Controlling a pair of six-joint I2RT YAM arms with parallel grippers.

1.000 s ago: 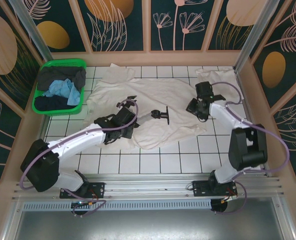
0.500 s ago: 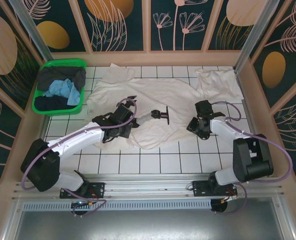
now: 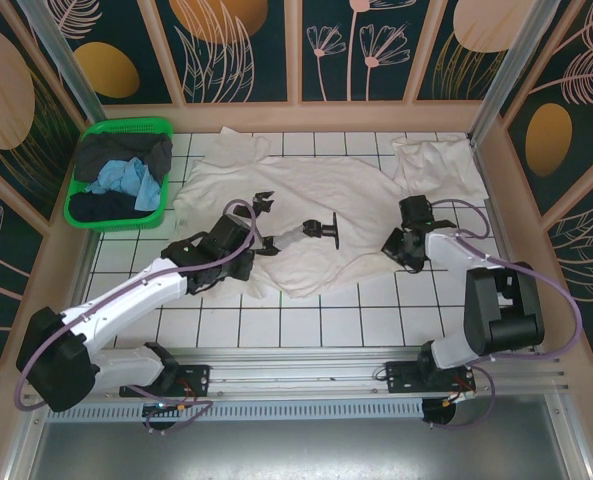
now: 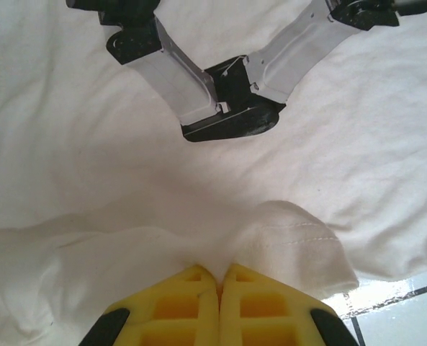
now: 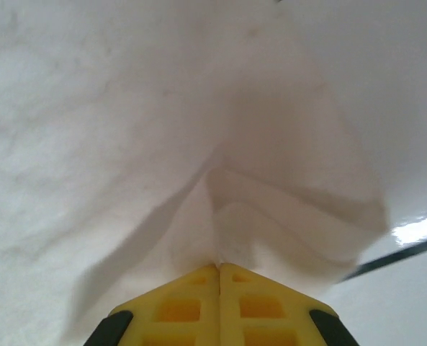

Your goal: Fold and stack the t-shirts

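Observation:
I need to carry the t-shirt's near edge outward with my left gripper and release it beside the V-shaped print's far end (image 3: 262, 203), which lies outward of the gripper.
One white t-shirt (image 3: 311, 190) lies spread and wrinkled over the middle tiles. A second t-shirt (image 3: 438, 160) lies crumpled in the back right corner. My left gripper (image 3: 244, 262) is shut on the spread t-shirt's near-left hem, and cloth (image 4: 299, 238) bunches up from between the yellow pads (image 4: 191, 303) of the left gripper (image 4: 219, 270). My right gripper (image 3: 400, 256) is shut on the same shirt's right edge. In the right wrist view a raised fold (image 5: 271, 209) runs straight into the closed right gripper (image 5: 218, 267).
A black-and-white V-shaped print of a jointed arm is on the spread shirt; in the left wrist view this print (image 4: 227, 108) is just ahead of my left gripper. A green basket (image 3: 81, 195) with dark garments and a light blue cloth sits back left. Wooden walls enclose the tiled floor.
My right gripper came toward the near side along the shirt's right edge and shut on it. My left arm drew back toward the near left, still pinching the hem.

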